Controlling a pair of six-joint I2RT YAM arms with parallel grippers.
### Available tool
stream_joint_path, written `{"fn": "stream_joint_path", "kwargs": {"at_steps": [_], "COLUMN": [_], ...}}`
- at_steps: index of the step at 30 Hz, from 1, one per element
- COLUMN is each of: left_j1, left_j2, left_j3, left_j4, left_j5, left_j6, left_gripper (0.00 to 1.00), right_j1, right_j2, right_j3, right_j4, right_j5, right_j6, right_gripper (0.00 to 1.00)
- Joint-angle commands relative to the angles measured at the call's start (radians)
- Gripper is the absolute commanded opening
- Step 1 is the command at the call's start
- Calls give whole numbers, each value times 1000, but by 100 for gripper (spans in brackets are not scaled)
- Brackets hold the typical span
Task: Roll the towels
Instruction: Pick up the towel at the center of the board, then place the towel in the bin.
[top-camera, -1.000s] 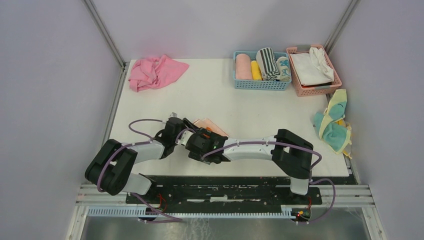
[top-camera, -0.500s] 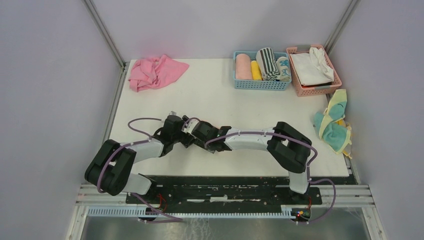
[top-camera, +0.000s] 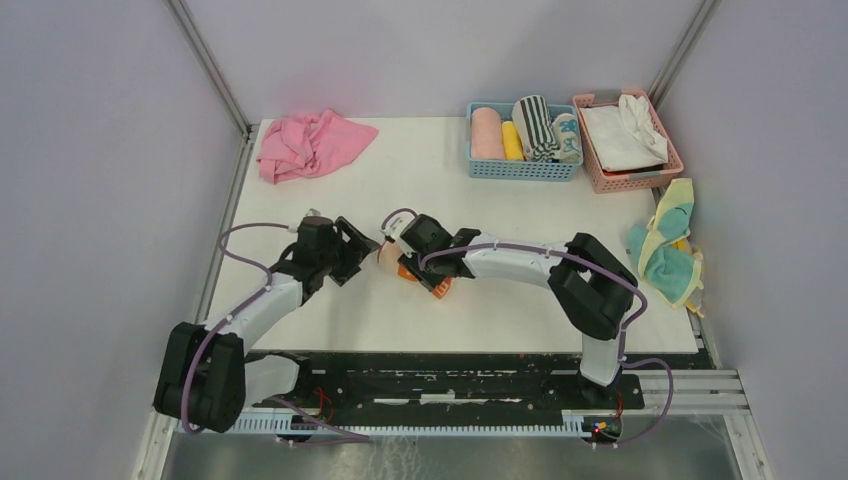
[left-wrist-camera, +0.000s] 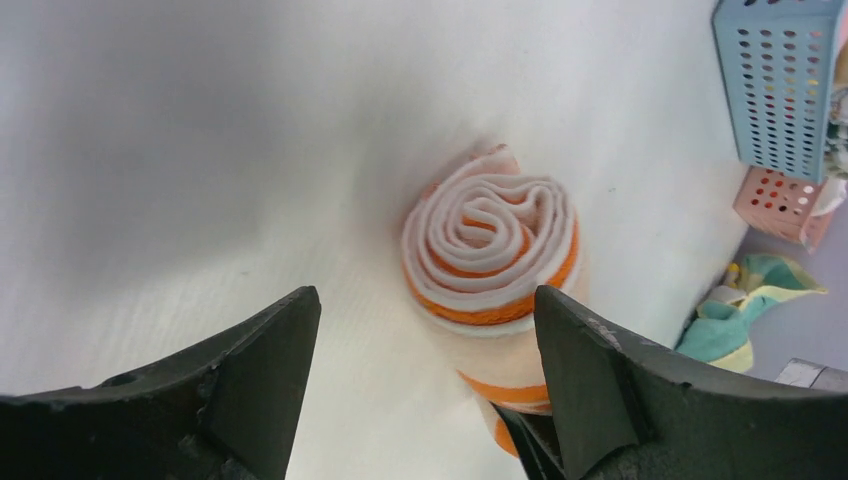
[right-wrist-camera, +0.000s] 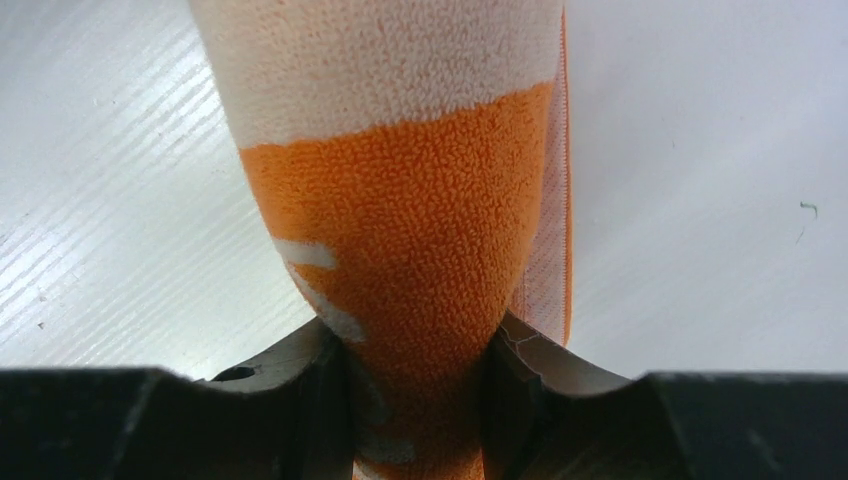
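My right gripper needs to go up, carry the roll outward, lower it onto the basket's yellow roll (top-camera: 511, 141) and let it go, because the blue basket already has rolled towels in it.
The orange towel with white lettering (top-camera: 437, 284) is rolled into a tight roll lying on the white table (top-camera: 330, 200). My right gripper (top-camera: 408, 263) is shut around the roll's middle; the right wrist view shows both fingers (right-wrist-camera: 300, 370) pinching the orange cloth (right-wrist-camera: 400, 200). My left gripper (top-camera: 360, 256) is open and empty just left of the roll. In the left wrist view the spiral end of the roll (left-wrist-camera: 490, 250) sits ahead of the gripper (left-wrist-camera: 425, 330), not between the fingers. A crumpled teal-and-yellow towel (top-camera: 668, 245) lies at the table's right edge.
A crumpled pink towel (top-camera: 310, 143) lies at the far left corner. A blue basket (top-camera: 522, 168) with several rolled towels and a pink basket (top-camera: 630, 180) with white cloth stand at the far right. Frame posts flank the table.
The left gripper has let go and drawn back to the left. The right gripper has moved a little farther from the near edge with the rolled orange towel in it.
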Motion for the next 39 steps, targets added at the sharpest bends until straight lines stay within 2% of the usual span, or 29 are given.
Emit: {"fn": "stream_joint_path", "kwargs": {"at_steps": [1,3,7,14,17,25,29,34,36,39], "left_j1": [44,61,73,85,85,84,82,76,74,74], "left_j2": [-72,-100,-171,-248,-252,-271,-261,-250,-246,-241], "left_j3": [60,104,250,549,609,454,429,410,408,408], "left_j4": [-170,-231,-396,-590,-610,-512,-500,-502,-504,-507], "left_j5": [-85,-98,-163,-330,-397,-467,-484,-501,-503,-511], "left_j6": [123,158,256,492,599,642,649,652,652,654], "left_gripper": [85,85,86,92,94,95,95,95,95,95], "right_j1": [-9,-16,-39,-99,-155,-338,-407,-450,-461,-465], "right_j2": [20,10,-36,-79,-58,128,235,393,493,633], "right_j3": [15,30,84,333,456,839,965,1043,1133,1258], "right_j4": [-204,-225,-287,-471,-515,-527,-404,-73,-30,-50], "right_j5": [19,50,138,457,606,867,1013,1120,1137,1097], "right_j6": [94,112,132,110,88,-6,-129,-427,-492,-517], "right_gripper": [7,1,0,0,0,0,0,0,0,0]}}
